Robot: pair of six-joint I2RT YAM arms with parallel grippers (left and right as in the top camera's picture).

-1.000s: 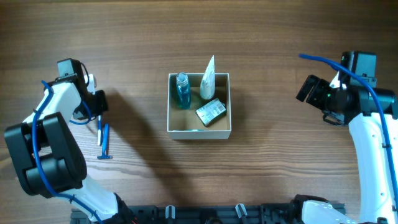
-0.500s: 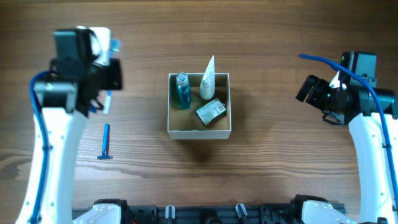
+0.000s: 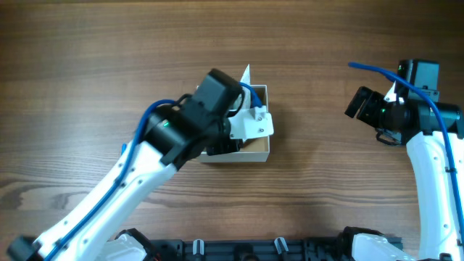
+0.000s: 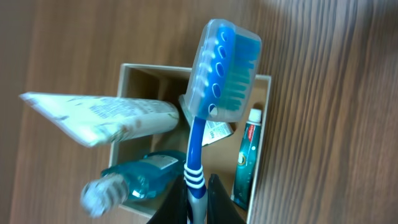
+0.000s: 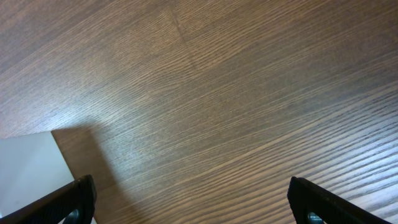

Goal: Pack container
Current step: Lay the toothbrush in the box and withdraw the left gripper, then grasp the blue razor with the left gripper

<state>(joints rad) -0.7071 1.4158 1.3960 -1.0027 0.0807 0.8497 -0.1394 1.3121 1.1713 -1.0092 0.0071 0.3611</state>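
Observation:
I need to move my left gripper down toward the green toothpaste tube next and let go of the toothbrush, because that tube is below my left gripper, to its right in the wrist view.
The container is a white-walled box with a tan inside at the table's middle, mostly covered by my left arm in the overhead view. In the left wrist view the container holds a white tube, a blue bottle, a small green toothpaste tube and a packet. My left gripper is shut on a blue toothbrush with a clear head cover, held above the box. Its jaws are hidden under the wrist in the overhead view. My right gripper is open and empty over bare wood, also seen far right.
The white tube's tip sticks up past the box's far wall. A flat white shape shows at the lower left of the right wrist view. My left arm stretches from the front left across the table.
My left arm has swung from the table's left side to over the container, carrying the toothbrush. It now covers the blue razor that lay at the left. The right arm has not moved.

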